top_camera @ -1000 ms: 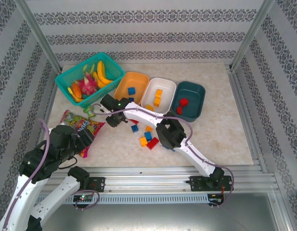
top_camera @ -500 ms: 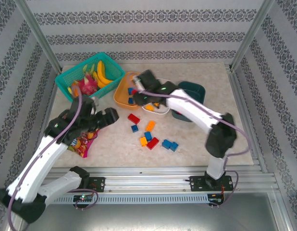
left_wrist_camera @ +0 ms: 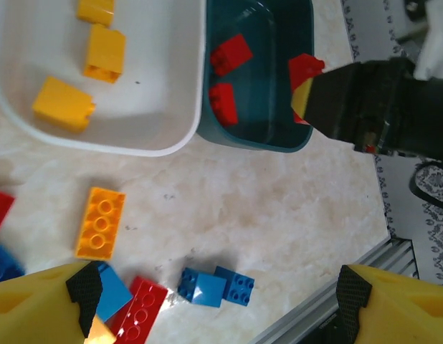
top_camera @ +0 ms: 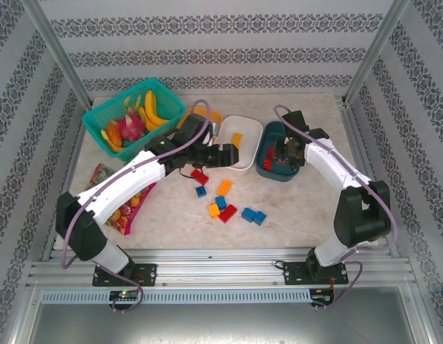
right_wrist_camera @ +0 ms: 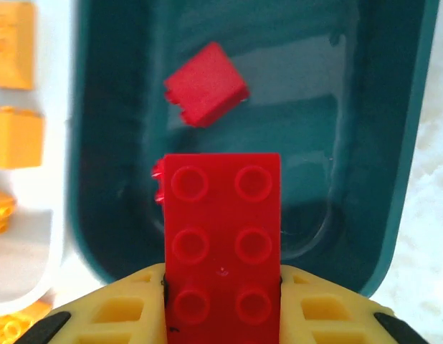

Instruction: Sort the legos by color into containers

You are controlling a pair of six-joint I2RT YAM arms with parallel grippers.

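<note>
The red lego [right_wrist_camera: 223,240] should go down into the dark teal bowl with my right gripper and be released on the bowl's bare bottom beside the legos, since those are red too.
My right gripper [top_camera: 284,152] [right_wrist_camera: 223,287] is shut on a red lego [right_wrist_camera: 223,240] and hangs over the dark teal bowl [top_camera: 273,174] [right_wrist_camera: 315,107], where two other red bricks lie. My left gripper [top_camera: 225,153] [left_wrist_camera: 214,308] stands open and empty above the table, near the white bowl [top_camera: 250,140] [left_wrist_camera: 157,86] of orange-yellow bricks [left_wrist_camera: 105,51]. Loose legos lie on the table: a blue pair [top_camera: 254,216] [left_wrist_camera: 214,285], two single blue bricks, two orange bricks [left_wrist_camera: 99,222] and two red ones. The left arm hides most of the orange bowl [top_camera: 214,115].
A teal mesh basket [top_camera: 107,115] of toy fruit stands at the back left. A colourful snack bag [top_camera: 125,204] lies near the left arm's base. Metal rails edge the table at front and right, close to the blue pair.
The right gripper has swung right from the orange and white bowls to above the teal bowl. The left arm has stretched further right, to beside the white bowl.
</note>
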